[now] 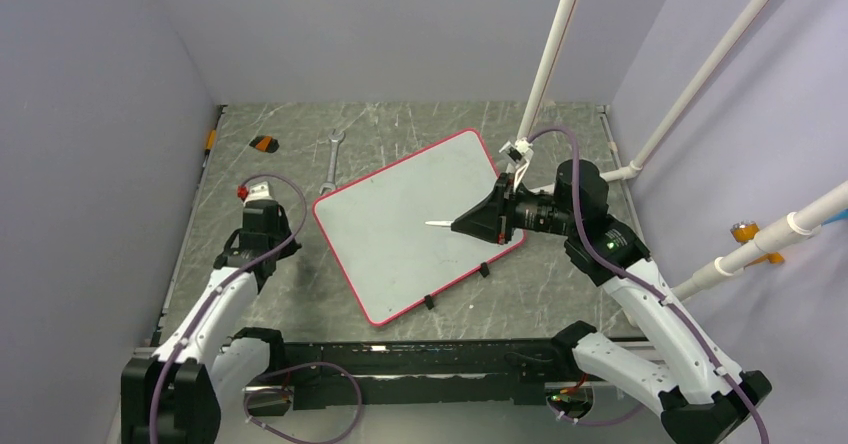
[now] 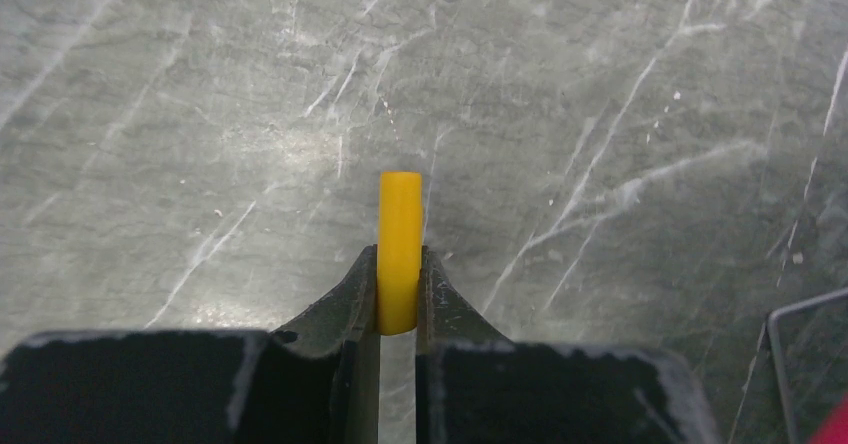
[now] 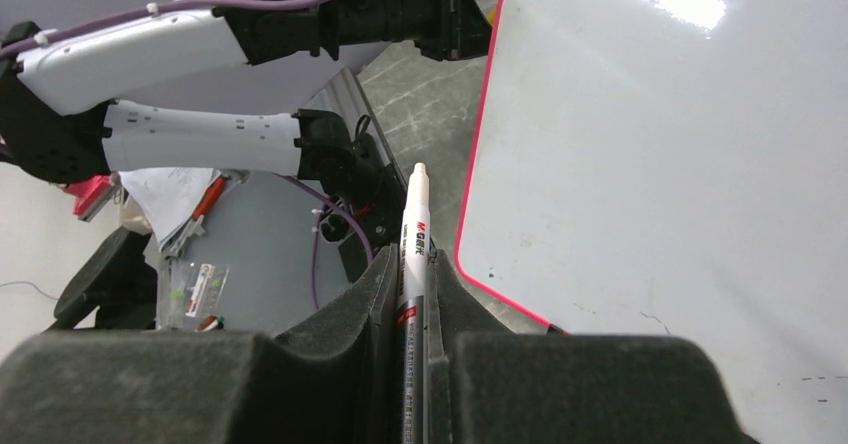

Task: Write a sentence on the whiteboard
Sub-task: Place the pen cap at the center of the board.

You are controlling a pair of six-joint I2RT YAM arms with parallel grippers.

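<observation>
The short yellow cap [image 2: 400, 229] goes down next and leaves my left gripper on bare table directly below its fingers, since that is clear of the whiteboard.
The whiteboard [image 1: 400, 204] lies tilted on the table, pale with a red-pink rim, and its surface is blank; no sentence shows on it. It also fills the right of the right wrist view [image 3: 650, 144]. My right gripper [image 1: 468, 224] is shut on a slim white marker pen [image 1: 440, 224] and holds it nearly level over the board's middle, tip pointing left. The pen [image 3: 413, 234] stands between the right gripper's [image 3: 408, 269] jaws. My left gripper [image 1: 262, 199] is left of the board, over bare table. It [image 2: 400, 264] is shut on a short yellow cap [image 2: 400, 229].
A wrench [image 1: 331, 159] and a small orange-and-black object [image 1: 264, 144] lie at the back left. White pipes [image 1: 550, 54] rise at the back right. Black clips [image 1: 428, 301] sit on the board's near edge. A thin wire frame [image 2: 800, 364] shows at the left wrist view's right edge.
</observation>
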